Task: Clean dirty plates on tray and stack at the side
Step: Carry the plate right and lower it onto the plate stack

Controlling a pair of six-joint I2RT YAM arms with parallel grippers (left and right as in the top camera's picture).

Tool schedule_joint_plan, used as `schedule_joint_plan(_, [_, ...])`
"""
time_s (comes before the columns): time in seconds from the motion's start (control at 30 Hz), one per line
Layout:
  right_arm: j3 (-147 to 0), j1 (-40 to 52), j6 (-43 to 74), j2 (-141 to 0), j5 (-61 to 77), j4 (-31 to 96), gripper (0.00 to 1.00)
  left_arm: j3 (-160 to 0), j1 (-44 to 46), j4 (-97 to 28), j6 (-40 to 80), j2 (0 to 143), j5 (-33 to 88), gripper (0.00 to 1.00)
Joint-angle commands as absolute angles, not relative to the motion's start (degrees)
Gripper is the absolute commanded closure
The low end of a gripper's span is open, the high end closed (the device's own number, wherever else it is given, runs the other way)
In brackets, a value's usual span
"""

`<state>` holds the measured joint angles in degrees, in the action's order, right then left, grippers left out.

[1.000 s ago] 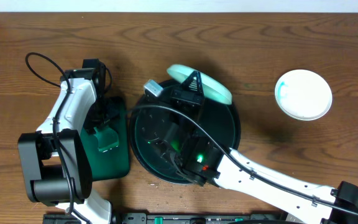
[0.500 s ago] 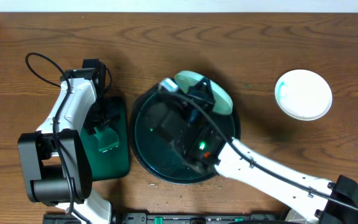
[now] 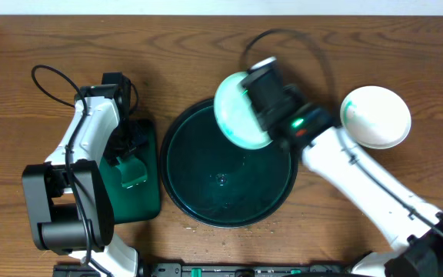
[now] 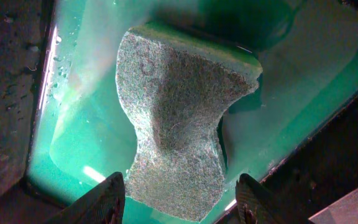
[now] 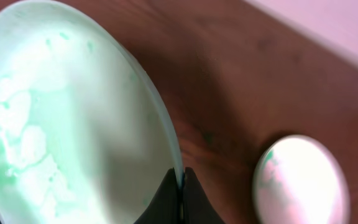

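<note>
The second white plate (image 3: 375,115) (image 5: 300,180) lies below my right gripper and to its right in the overhead view, so I should move that way and down to release atop it.
My right gripper (image 3: 261,98) (image 5: 180,180) is shut on the rim of a pale green-smeared plate (image 3: 237,114) (image 5: 67,124), held tilted above the far right edge of the round dark tray (image 3: 206,192). A second white plate (image 3: 375,115) (image 5: 300,180) lies on the table at the right. My left gripper (image 3: 129,158) (image 4: 179,199) is open, hovering over a grey-green sponge (image 4: 179,118) that lies in the green basin (image 3: 141,196) (image 4: 79,137). The sponge sits between the fingertips, untouched.
The tray holds a film of water and a few drops lie by its front edge (image 3: 191,227). The wooden table (image 3: 360,46) stretches behind and to the right. The left arm's cable (image 3: 48,77) loops at the far left.
My right gripper has lowered the plate, still over the far edge of the tray. The left arm has not moved.
</note>
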<state>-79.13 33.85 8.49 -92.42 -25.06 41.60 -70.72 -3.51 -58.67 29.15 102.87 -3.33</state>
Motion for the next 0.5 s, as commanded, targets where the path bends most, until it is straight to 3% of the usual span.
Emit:
schedule_joint_plan(0.0, [-80.2, 25.4, 15.0, -92.2, -9.5, 43.3, 0.99, -71.1, -3.7, -58.8, 29.0, 103.2, -3.8, 0.42])
schedule_joint_plan(0.13, [-80.2, 14.5, 17.3, -92.2, -3.0, 45.8, 0.99, -71.1, -3.7, -58.8, 29.0, 103.2, -3.8, 0.42])
schedule_joint_plan(0.47, [-79.7, -8.4, 20.5, -92.2, -1.4, 52.1, 0.99, -71.1, -3.7, -57.8, 29.0, 103.2, -3.8, 0.42])
